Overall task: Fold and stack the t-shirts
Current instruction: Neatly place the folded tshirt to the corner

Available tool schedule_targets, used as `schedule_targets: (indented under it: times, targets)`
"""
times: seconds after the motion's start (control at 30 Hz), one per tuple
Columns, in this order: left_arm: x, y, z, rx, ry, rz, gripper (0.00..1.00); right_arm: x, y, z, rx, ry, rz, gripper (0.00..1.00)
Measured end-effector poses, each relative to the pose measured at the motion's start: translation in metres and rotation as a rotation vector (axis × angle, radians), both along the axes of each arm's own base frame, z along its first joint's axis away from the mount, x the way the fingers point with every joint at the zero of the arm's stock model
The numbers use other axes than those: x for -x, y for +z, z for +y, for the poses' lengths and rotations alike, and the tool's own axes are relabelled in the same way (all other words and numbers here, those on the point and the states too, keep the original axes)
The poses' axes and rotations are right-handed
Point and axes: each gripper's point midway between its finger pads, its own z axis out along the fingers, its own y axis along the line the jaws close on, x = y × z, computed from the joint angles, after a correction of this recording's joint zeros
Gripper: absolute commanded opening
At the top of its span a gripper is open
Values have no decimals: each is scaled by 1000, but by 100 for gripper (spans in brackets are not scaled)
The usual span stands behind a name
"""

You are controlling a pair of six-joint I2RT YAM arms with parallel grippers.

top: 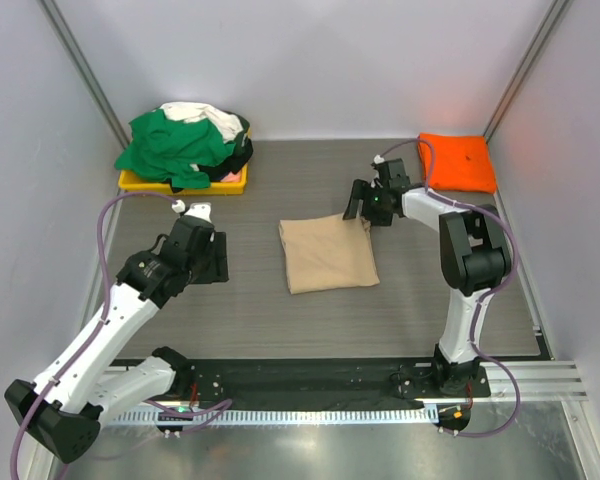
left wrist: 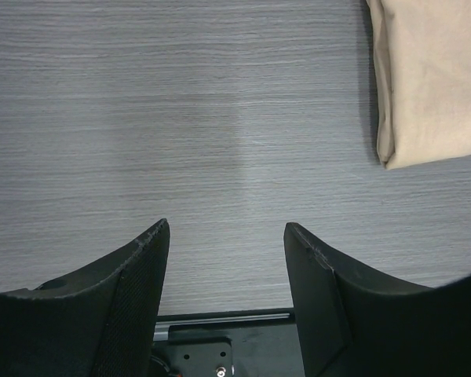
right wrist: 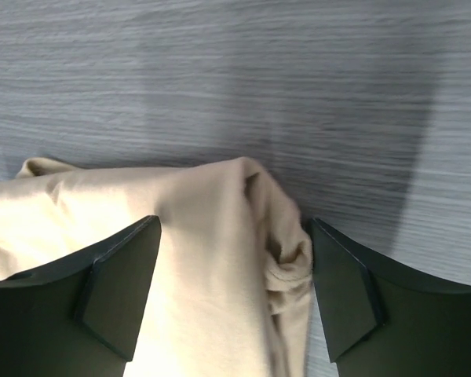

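My right gripper has the bunched far corner of the tan t-shirt between its fingers, so it will stay low and close on the fold next.
A tan t-shirt [top: 328, 255] lies folded flat on the middle of the table. My right gripper [top: 365, 212] hovers at its far right corner; in the right wrist view that gripper [right wrist: 234, 224] stands open, its jaws wide on either side of the bunched tan corner [right wrist: 220, 259] without pinching it. My left gripper [top: 216, 258] is left of the shirt, open [left wrist: 227, 228] over bare table, and the tan t-shirt's edge [left wrist: 432, 78] shows at the upper right of the left wrist view. An orange t-shirt [top: 458, 160] lies folded at the back right. Green, white and black t-shirts [top: 180, 145] are piled at the back left.
The pile sits in a shallow yellow tray [top: 130, 180] at the back left corner. Grey walls enclose the table [top: 260, 300] on three sides. A black base rail [top: 310, 380] runs along the near edge between the arm bases.
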Motion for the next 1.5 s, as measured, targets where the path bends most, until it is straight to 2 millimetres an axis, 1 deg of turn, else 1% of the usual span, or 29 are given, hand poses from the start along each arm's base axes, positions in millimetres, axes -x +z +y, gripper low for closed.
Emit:
schedule_targets:
  times: [0.03, 0.1, 0.13, 0.2, 0.23, 0.27, 0.3, 0.33, 0.37, 0.5, 0.6, 0.67, 0.73, 0.8, 0.87, 0.97, 1.03, 1.13, 1.23, 1.37, 1.5]
  targets:
    - [0, 0, 0, 0, 0, -1, 62, 1, 0, 4, -5, 6, -2, 78]
    - [0, 0, 0, 0, 0, 0, 62, 3, -1, 14, -17, 21, -9, 72]
    - [0, 0, 0, 0, 0, 0, 62, 6, -1, 19, -22, 28, -10, 61]
    - [1, -1, 0, 0, 0, 0, 62, 10, -4, 28, -36, 40, -11, 49]
    - [1, -1, 0, 0, 0, 0, 62, 13, -6, 31, -48, 42, -7, 35]
    - [1, -1, 0, 0, 0, -1, 62, 15, -7, 33, -56, 45, -8, 25]
    - [1, -1, 0, 0, 0, -1, 62, 19, -11, 34, -65, 41, 2, 18]
    - [1, 0, 1, 1, 0, -2, 62, 22, -13, 36, -79, 41, 10, 6]
    - [1, 0, 1, 1, 0, -2, 62, 23, -14, 37, -88, 42, 11, 2]
    - [2, 1, 1, 5, 2, -8, 61, 23, -13, 37, -106, 47, 14, 1]
    - [6, 7, 4, 14, 5, -25, 63, 23, -10, 29, -96, 63, 26, 1]
    - [9, 14, 8, 23, 12, -58, 64, 21, -3, 18, -71, 76, 31, 1]
    - [12, 25, 12, 43, 19, -107, 66, 14, 14, 4, -50, 80, 19, 1]
    - [16, 36, 15, 73, 20, -161, 70, 1, 37, -13, -35, 72, -21, 2]
    - [18, 42, 16, 95, 23, -201, 72, -20, 71, -38, -13, 52, -97, 1]
    - [21, 47, 21, 102, 35, -232, 73, -46, 114, -69, 26, 30, -216, 1]
    - [21, 45, 22, 98, 38, -232, 73, -56, 132, -91, 60, 13, -266, 1]
    - [21, 42, 23, 92, 40, -226, 73, -67, 151, -121, 110, -18, -306, 1]
    - [21, 40, 22, 89, 40, -220, 73, -80, 168, -143, 148, -43, -335, 2]
    - [19, 39, 22, 87, 40, -216, 73, -105, 191, -170, 192, -82, -386, 1]
    - [18, 38, 21, 82, 40, -209, 73, -123, 201, -188, 219, -117, -406, 1]
